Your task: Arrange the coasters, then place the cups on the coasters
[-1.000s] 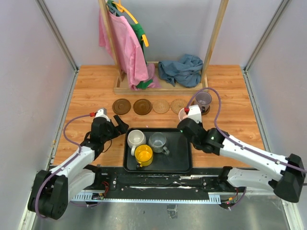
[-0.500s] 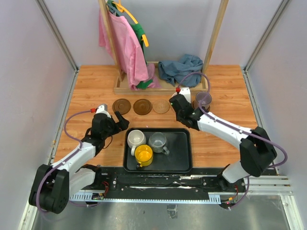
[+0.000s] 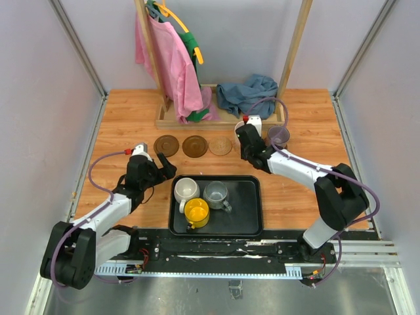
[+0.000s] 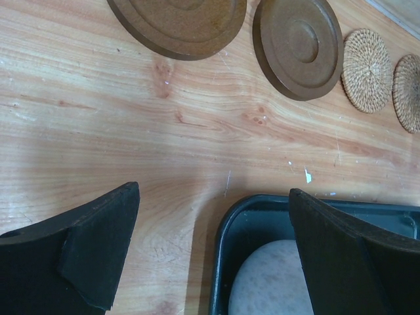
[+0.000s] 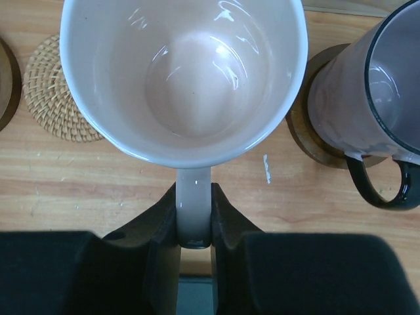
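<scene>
The pale pink cup point(image 5: 184, 72) hangs upright over the row, so my right gripper should go straight down next and set it between the woven coaster point(image 5: 56, 98) and the purple cup.
My right gripper point(image 5: 193, 197) is shut on the handle of the pale pink cup point(image 5: 184, 72), which is upright over the row of coasters. Whatever lies under the cup is hidden. Just right of it the purple cup point(image 5: 367, 92) stands on a dark coaster point(image 5: 314, 139), and a woven coaster point(image 5: 56, 98) lies to the left. Two dark coasters point(image 3: 166, 145) point(image 3: 195, 146) and a woven one point(image 3: 220, 146) lie bare in the row. White point(image 3: 186, 190), grey point(image 3: 216, 193) and yellow point(image 3: 196, 212) cups sit in the black tray point(image 3: 249, 220). My left gripper point(image 4: 213, 223) hangs open over the tray's far-left corner.
A wooden rack base point(image 3: 197, 119) with a pink garment point(image 3: 172, 65) and a blue cloth point(image 3: 248, 95) stands just behind the coaster row. Grey walls close in both sides of the table.
My right arm has swung from the tray's far right corner back to the coaster row, carrying the pink cup. The left gripper has barely shifted.
</scene>
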Motion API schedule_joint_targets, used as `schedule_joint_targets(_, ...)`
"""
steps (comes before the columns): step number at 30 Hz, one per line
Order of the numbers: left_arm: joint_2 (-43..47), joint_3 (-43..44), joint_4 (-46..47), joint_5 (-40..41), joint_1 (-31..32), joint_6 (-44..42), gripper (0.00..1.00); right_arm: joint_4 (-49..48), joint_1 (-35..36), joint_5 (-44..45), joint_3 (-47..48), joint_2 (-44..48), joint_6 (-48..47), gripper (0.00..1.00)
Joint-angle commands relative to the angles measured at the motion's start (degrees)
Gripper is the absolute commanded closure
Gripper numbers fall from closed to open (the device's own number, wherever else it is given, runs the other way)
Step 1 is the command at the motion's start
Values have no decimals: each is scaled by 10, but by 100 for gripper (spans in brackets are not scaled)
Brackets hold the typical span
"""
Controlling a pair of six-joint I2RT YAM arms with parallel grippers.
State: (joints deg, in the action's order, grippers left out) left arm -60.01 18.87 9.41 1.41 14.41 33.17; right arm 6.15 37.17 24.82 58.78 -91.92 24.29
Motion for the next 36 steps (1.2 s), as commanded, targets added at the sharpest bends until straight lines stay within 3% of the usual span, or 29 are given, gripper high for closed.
schedule_joint_targets(1,-7,14,18,3,3,-12,0,-79,-28,-15,-7,-6,-6,99)
schedule_joint_targets(36,-20,12,18,-3,3,-13,0,-68,-52,-21,-8,-46,13,99)
